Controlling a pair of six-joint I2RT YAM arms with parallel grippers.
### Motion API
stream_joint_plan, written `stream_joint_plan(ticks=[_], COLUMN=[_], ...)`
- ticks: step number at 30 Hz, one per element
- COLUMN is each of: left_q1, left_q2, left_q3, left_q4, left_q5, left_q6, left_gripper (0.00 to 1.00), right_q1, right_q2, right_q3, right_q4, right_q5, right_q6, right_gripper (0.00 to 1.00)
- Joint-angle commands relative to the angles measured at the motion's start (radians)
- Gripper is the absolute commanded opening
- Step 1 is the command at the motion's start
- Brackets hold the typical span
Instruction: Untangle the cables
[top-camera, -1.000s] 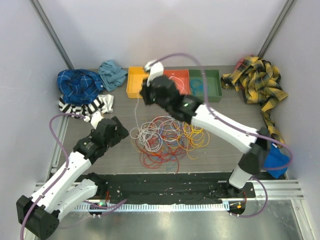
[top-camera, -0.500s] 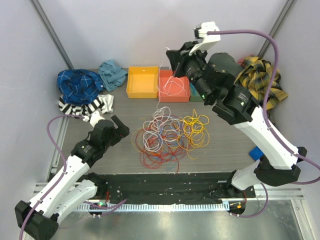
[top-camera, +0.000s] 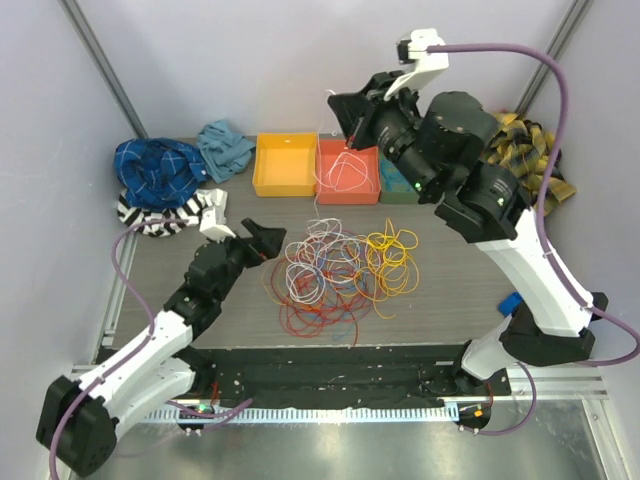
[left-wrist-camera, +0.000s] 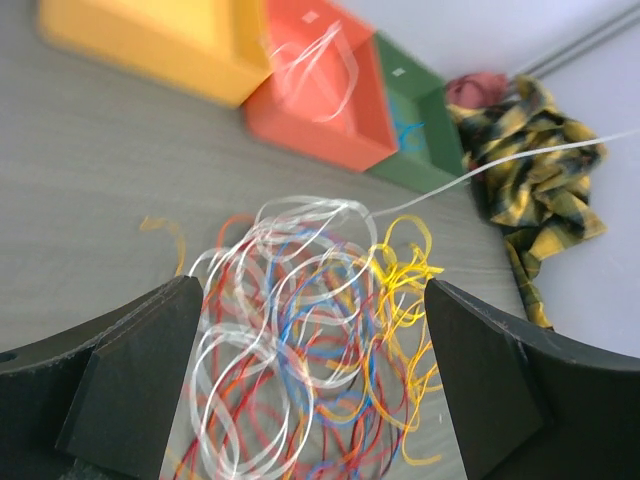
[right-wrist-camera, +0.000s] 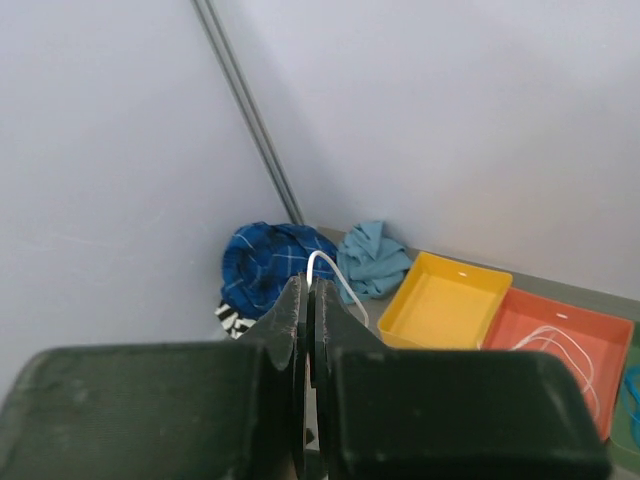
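I should next move my left gripper outward toward the red tray, onto that part of the white cable.
A tangle of white, red, orange, blue and yellow cables (top-camera: 338, 272) lies in the middle of the table. My right gripper (top-camera: 347, 116) is raised high above the trays and is shut on a white cable (right-wrist-camera: 336, 274). That cable hangs in a single strand and runs down to the tangle. My left gripper (top-camera: 262, 241) is open at the tangle's left edge. In the left wrist view the tangle (left-wrist-camera: 320, 300) lies between its fingers (left-wrist-camera: 140, 385), and the gripper (left-wrist-camera: 310, 390) holds nothing.
A yellow tray (top-camera: 283, 186) stands left of the red one, and a green tray (left-wrist-camera: 440, 160) holding a blue cable stands right of it. Blue plaid (top-camera: 158, 170), teal (top-camera: 224, 148) and striped (top-camera: 160, 218) cloths lie at back left. A yellow plaid cloth (top-camera: 530, 170) lies at back right.
My right arm rose higher above the trays, drawing the white cable up. My left gripper moved right to the tangle's edge.
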Motion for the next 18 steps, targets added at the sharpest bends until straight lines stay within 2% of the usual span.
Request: stream_joint_plan(ticks=[1, 2, 6, 9, 16, 18], left_q1=[-0.047, -0.053, -0.076, -0.093, -0.137, -0.146], left_q2=[0.104, 0.133, 0.238, 0.274, 0.349, 0.374], left_q3=[0.078, 0.098, 0.134, 0.155, 0.143, 0.144], left_q4=[0.322, 0.371, 0.466, 0.474, 0.528, 0.529], left_q5=[-0.016, 0.003, 0.081, 0.131, 0.219, 0.214], left_q6=[0.207, 0.266, 0.34, 0.386, 0.419, 0.425], left_gripper=[1.0, 1.0, 1.0, 1.0, 0.99, 0.95], right_q1=[-0.003, -0.002, 0.0, -0.002, 0.0, -0.002], right_q2=[-0.029, -0.035, -0.06, -0.067, -0.081, -0.089], right_q3=[0.033, 0.021, -0.007, -0.023, -0.054, -0.068], right_q4=[-0.011, -0.011, -0.011, -0.011, -0.01, -0.008], right_q5=[-0.072, -0.072, -0.066, -0.066, -0.063, -0.064], right_q6=[0.063, 0.069, 0.072, 0.074, 0.071, 0.073], right_gripper=[0.01, 0.01, 0.01, 0.01, 0.01, 0.01])
